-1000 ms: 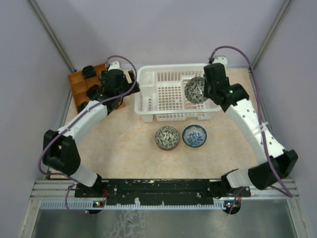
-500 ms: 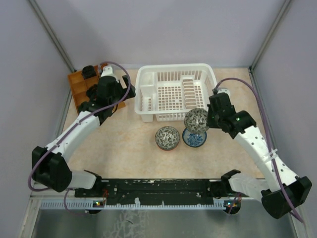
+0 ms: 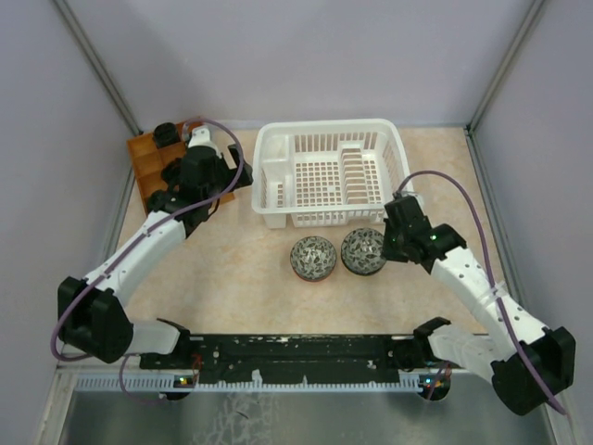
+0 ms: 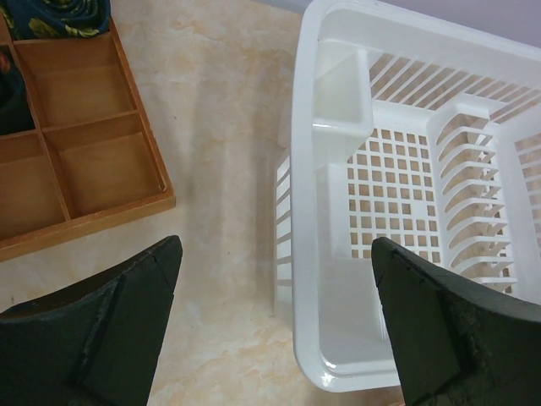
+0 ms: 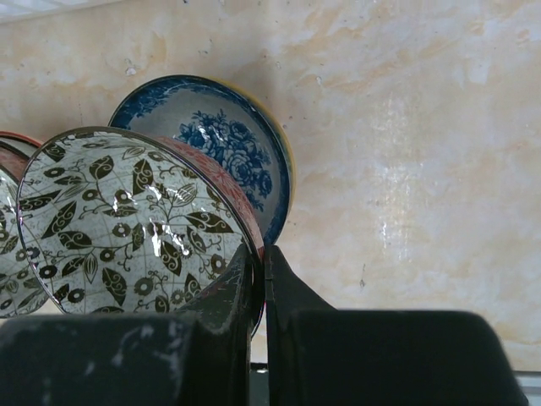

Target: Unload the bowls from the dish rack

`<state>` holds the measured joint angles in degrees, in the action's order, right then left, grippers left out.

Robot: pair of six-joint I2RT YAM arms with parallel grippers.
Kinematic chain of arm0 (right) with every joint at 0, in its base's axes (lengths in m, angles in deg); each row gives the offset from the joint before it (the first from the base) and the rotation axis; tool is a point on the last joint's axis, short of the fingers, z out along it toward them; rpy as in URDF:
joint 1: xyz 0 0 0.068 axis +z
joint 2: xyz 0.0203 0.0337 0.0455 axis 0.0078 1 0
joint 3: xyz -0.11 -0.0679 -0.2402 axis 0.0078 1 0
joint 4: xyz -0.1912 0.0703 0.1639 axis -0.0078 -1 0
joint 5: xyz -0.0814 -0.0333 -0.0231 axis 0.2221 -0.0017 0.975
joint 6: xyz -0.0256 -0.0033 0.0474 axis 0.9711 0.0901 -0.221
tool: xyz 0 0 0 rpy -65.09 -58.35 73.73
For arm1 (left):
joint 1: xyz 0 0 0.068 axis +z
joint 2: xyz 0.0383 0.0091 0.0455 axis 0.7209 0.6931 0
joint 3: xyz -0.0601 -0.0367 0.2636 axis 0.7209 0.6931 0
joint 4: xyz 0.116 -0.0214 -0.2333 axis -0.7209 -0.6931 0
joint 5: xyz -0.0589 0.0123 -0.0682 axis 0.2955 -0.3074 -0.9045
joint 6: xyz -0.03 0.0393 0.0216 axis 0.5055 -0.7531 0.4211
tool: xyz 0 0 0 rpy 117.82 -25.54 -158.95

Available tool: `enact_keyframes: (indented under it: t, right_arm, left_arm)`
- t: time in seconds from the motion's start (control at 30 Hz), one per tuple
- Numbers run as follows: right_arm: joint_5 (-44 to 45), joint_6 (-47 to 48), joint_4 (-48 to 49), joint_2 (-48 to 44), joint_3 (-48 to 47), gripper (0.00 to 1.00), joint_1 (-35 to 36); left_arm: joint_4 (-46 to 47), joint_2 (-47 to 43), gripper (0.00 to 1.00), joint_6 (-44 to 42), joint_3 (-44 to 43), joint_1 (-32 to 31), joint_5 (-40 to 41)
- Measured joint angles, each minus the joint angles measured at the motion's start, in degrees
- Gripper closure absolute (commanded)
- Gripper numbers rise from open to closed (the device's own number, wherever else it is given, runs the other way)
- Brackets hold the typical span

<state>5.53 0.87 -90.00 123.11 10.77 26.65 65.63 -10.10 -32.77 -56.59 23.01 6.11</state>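
Note:
The blue flowered bowl is empty beneath the held bowl. My right gripper should next move down and slightly toward the second patterned bowl point(image 3: 312, 258), set the held bowl into the blue flowered bowl and then release it.
The white dish rack point(image 3: 324, 181) point(image 4: 406, 211) stands at the back middle, and no bowl shows in it. My right gripper point(image 3: 387, 243) point(image 5: 258, 262) is shut on the rim of a grey-and-white leaf-patterned bowl point(image 3: 363, 251) point(image 5: 135, 224) with a red outside. It holds that bowl tilted, low over a blue flowered bowl point(image 5: 241, 148) on the table. A second patterned bowl point(image 3: 312, 258) point(image 5: 8, 254) sits just left of them. My left gripper point(image 3: 208, 181) point(image 4: 275, 313) hangs open and empty above the rack's near left corner.
An orange-brown compartment tray point(image 3: 153, 162) point(image 4: 76, 161) with dark items lies at the back left, close to the left gripper. Pale walls enclose the table on three sides. The arm bases and a black rail point(image 3: 296, 352) run along the near edge.
My right gripper has carried the patterned bowl out of the rack, forward and down onto the blue bowl in front. The left arm shifted slightly toward the tray early on, then stayed still.

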Motion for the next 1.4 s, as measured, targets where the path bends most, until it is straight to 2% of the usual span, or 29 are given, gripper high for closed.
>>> enact_keyframes:
  t: [0.47,0.93,1.07,1.13,1.4]
  right_arm:
    - [-0.35,-1.07,5.88,5.97,1.09,1.00,0.00]
    - [0.72,-1.20,7.10,6.80,2.16,1.00,0.00]
    - [0.81,-1.40,7.13,6.82,2.21,0.98,0.00]
    - [0.85,-1.51,7.15,6.93,2.21,0.94,0.00]
    - [1.16,-1.55,7.21,7.04,2.21,0.93,0.00]
  left_arm:
    - [0.04,-0.26,0.01,-0.02,0.46,0.00,0.00]
    - [0.50,-0.66,0.01,-0.02,0.74,0.00,0.00]
    - [0.68,-0.66,0.01,-0.02,0.74,0.00,0.00]
    - [0.83,-0.66,0.01,-0.02,0.74,0.00,0.00]
    - [0.87,-0.66,0.01,-0.02,0.74,0.00,0.00]
